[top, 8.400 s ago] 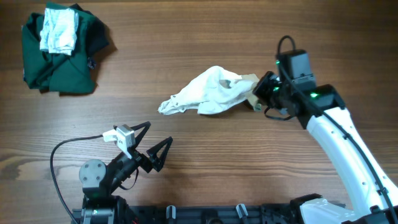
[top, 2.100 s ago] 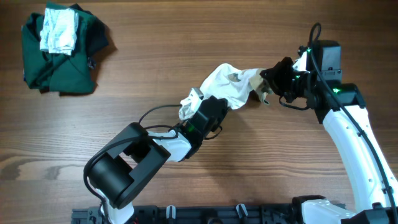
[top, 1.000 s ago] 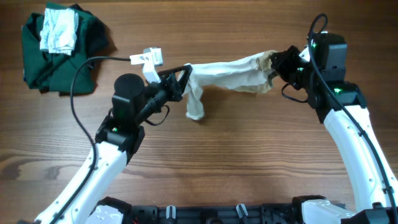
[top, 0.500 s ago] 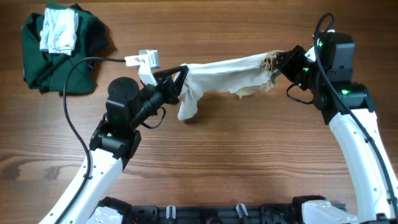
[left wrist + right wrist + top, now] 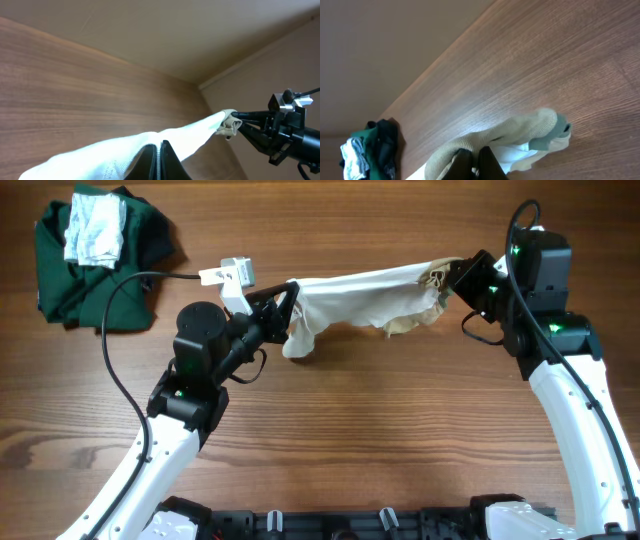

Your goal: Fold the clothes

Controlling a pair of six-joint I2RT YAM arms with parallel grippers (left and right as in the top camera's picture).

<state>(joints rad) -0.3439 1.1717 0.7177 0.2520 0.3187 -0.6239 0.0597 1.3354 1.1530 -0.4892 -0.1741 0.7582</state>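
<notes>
The left gripper moves outward and down next, then releases the white end over the bare tabletop, since that clear wood is below and outward of it.
The clothes, a small cream garment with a khaki-tan end, hang stretched above the table between both arms. My left gripper is shut on the white left end, a loose flap drooping below it. My right gripper is shut on the tan ribbed end, where a green-edged trim shows. In the left wrist view my left gripper pinches the white hem, and the right arm holds the far end.
A large dark green garment with a whitish-grey folded cloth on top lies at the table's back left corner; it also shows in the right wrist view as the green garment. The left arm's cable loops near it.
Both arms have lifted and pulled the garment taut over the last second. The right end has moved slightly right and up; the drooping left flap has shortened.
</notes>
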